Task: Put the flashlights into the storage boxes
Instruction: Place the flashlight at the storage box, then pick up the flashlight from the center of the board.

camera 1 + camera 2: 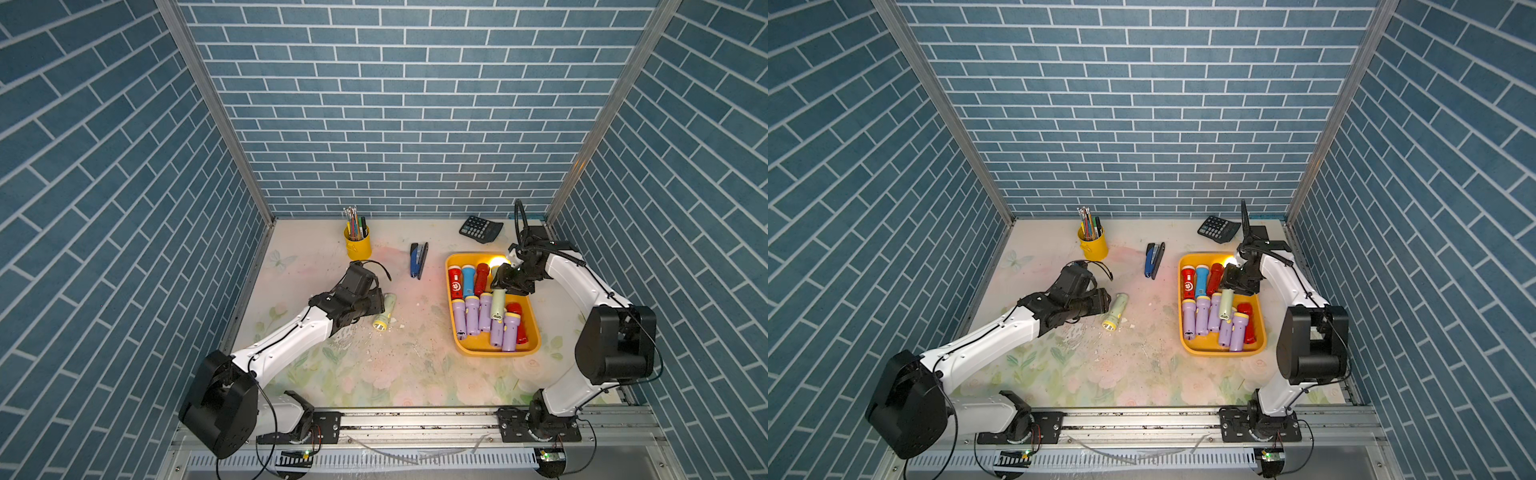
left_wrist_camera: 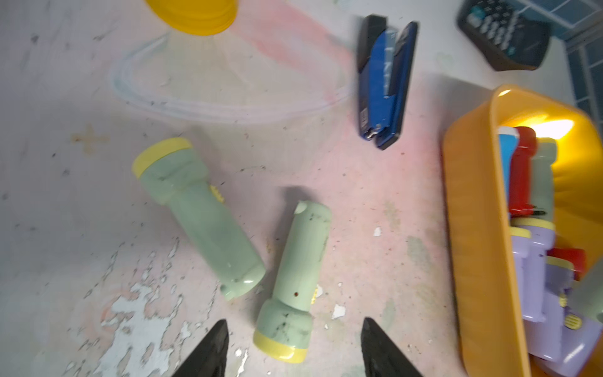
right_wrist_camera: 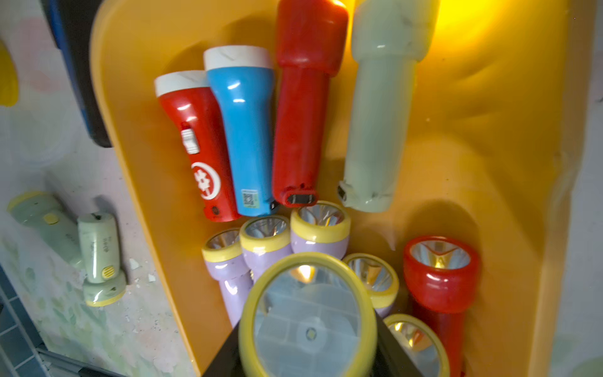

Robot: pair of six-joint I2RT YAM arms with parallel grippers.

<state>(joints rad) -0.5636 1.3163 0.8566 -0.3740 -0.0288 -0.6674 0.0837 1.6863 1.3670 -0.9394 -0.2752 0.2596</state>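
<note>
I need to turn my left gripper to match the slant of the body of the flashlight (image 2: 216, 234), lower it and close it around that body. The flashlight lies below my left gripper with its yellow head outward.
Two pale green flashlights lie on the table, one (image 2: 199, 215) beside the other (image 2: 293, 284). My left gripper (image 2: 293, 326) hangs open, its jaws either side of the nearer one's yellow head, not touching it. In both top views only one of them (image 1: 383, 318) (image 1: 1115, 313) shows next to that gripper (image 1: 380, 305). My right gripper (image 1: 509, 282) is shut on another pale green flashlight (image 1: 498, 303) (image 3: 308, 320) above the orange-yellow storage box (image 1: 453, 328) (image 3: 473, 163). In the box lie several red, blue, lilac and green flashlights; one (image 1: 496, 262) at its far end is lit.
A yellow pen cup (image 1: 357, 243) stands at the back. A dark blue stapler (image 1: 418, 259) lies between it and the box. A black calculator (image 1: 481, 227) sits at the back right. Paint flakes litter the floral mat near the loose flashlights.
</note>
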